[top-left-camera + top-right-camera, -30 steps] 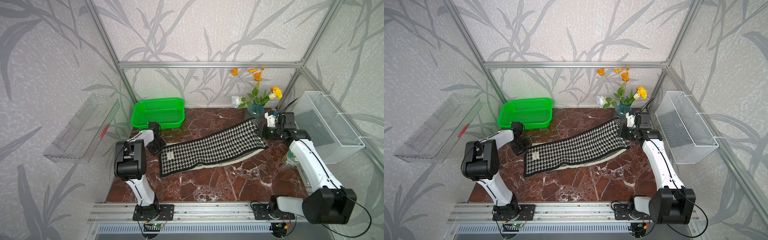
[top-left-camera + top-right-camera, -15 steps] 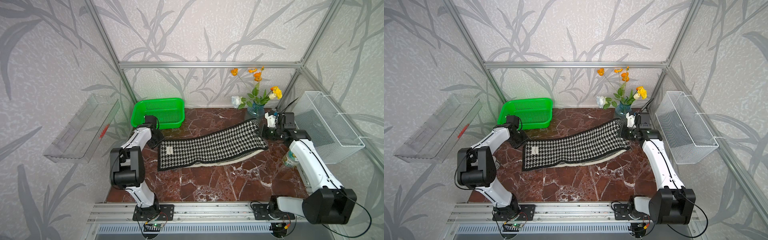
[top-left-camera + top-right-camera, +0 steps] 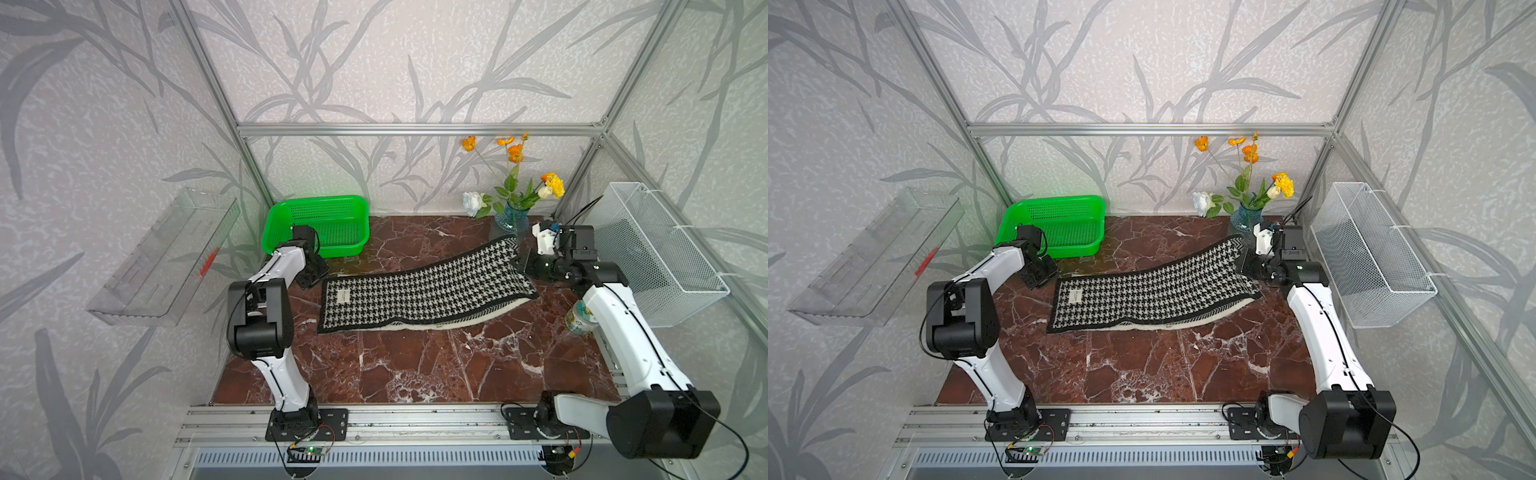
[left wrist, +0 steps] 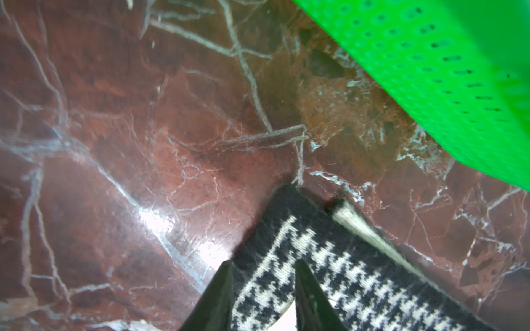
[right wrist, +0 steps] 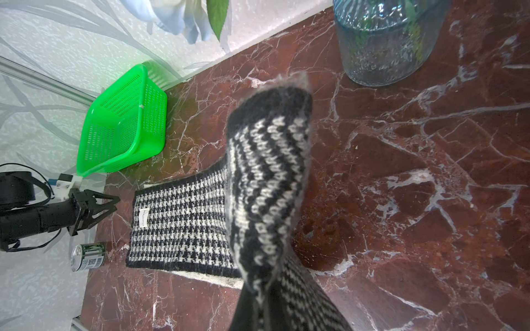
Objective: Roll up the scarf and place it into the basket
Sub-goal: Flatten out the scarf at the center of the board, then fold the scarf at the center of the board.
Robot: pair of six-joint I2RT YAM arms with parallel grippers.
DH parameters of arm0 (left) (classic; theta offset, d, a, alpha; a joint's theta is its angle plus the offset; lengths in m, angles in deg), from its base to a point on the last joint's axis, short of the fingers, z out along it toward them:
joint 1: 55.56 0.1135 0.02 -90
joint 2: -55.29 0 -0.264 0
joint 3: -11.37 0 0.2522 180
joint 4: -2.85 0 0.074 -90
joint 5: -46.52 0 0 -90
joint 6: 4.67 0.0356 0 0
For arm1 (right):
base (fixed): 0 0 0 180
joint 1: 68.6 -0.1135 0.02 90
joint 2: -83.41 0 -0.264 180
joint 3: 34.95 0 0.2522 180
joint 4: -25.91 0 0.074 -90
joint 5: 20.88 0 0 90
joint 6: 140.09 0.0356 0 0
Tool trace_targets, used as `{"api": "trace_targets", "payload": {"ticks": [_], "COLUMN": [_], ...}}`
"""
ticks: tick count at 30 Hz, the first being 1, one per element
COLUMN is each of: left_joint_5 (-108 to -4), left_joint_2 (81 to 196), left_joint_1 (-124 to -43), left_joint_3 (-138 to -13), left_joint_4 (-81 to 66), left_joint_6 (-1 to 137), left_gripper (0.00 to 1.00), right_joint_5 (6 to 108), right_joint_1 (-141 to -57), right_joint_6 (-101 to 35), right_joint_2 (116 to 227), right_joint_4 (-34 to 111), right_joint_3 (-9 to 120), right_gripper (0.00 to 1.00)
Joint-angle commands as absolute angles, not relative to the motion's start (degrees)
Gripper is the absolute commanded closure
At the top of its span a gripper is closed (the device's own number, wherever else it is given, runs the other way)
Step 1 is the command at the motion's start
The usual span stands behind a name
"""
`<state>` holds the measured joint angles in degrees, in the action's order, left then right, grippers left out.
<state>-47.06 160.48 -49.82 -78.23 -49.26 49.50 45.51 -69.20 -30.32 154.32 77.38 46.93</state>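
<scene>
The scarf lies stretched out, so my right gripper will next carry its lifted end over the scarf (image 3: 419,291) and down onto the scarf's end with the white label (image 3: 342,294) to release it.
The scarf (image 3: 419,291) lies stretched across the marble table, houndstooth face up, in both top views (image 3: 1150,295). My left gripper (image 3: 321,277) is at its left far corner. In the left wrist view its jaws stand apart, open (image 4: 263,266), over the scarf's corner (image 4: 329,272). My right gripper (image 3: 521,264) is shut on the scarf's right end and holds it lifted. The herringbone face (image 5: 266,177) shows in the right wrist view, hiding the fingertips. The green basket (image 3: 318,199) stands empty at the back left, just behind the left gripper (image 5: 114,205).
A blue glass vase of flowers (image 3: 511,218) stands at the back right, close to the right gripper. A small can (image 3: 577,320) sits beside the right arm. A white wire basket (image 3: 656,257) hangs on the right wall and a clear tray (image 3: 162,257) on the left wall.
My left gripper carried the scarf's left end towards the back, laying it flat near the basket, then opened and let it go. The right gripper has kept its hold without moving.
</scene>
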Motion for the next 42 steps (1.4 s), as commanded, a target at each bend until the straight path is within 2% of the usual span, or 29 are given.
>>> {"api": "trace_targets", "payload": {"ticks": [1,5,6,11,20,31,42], "left_joint_5": [-47.1,-51.1,-52.8,-62.5,-67.5,-73.8,-77.8], "left_joint_2": [157.0,149.8,148.6,142.8,130.8,125.6,124.8], "left_joint_1": [-49.8,-49.8,-49.8,-49.8,-49.4,-44.8,-39.7], "left_joint_3": [-76.4,-72.4,-71.9,-69.1,-66.2,-66.3,-65.6], "left_joint_4": [-49.8,-47.1,-46.8,-45.1,-44.4,-48.0,-47.9], "left_joint_6": [49.2,47.2,46.5,42.7,42.3,45.7,46.9], "left_gripper": [0.55,0.44,0.38,0.37,0.36,0.36,0.36], "right_joint_5": [46.0,51.0,52.4,58.2,61.4,57.9,55.6], "right_joint_1": [-73.5,-82.4,-84.7,-97.0,-111.8,-118.7,-121.7], "right_joint_6": [-29.6,-27.7,-27.4,-24.8,-18.9,-14.8,-14.1], "right_joint_2": [152.8,153.6,154.1,160.7,177.8,201.7,215.3], "right_joint_4": [78.7,78.8,78.7,77.0,69.0,71.9,76.4], "right_joint_3": [51.3,54.5,55.4,59.9,68.2,92.2,106.7], "right_gripper": [1.00,1.00,1.00,1.00,1.00,1.00,1.00]}}
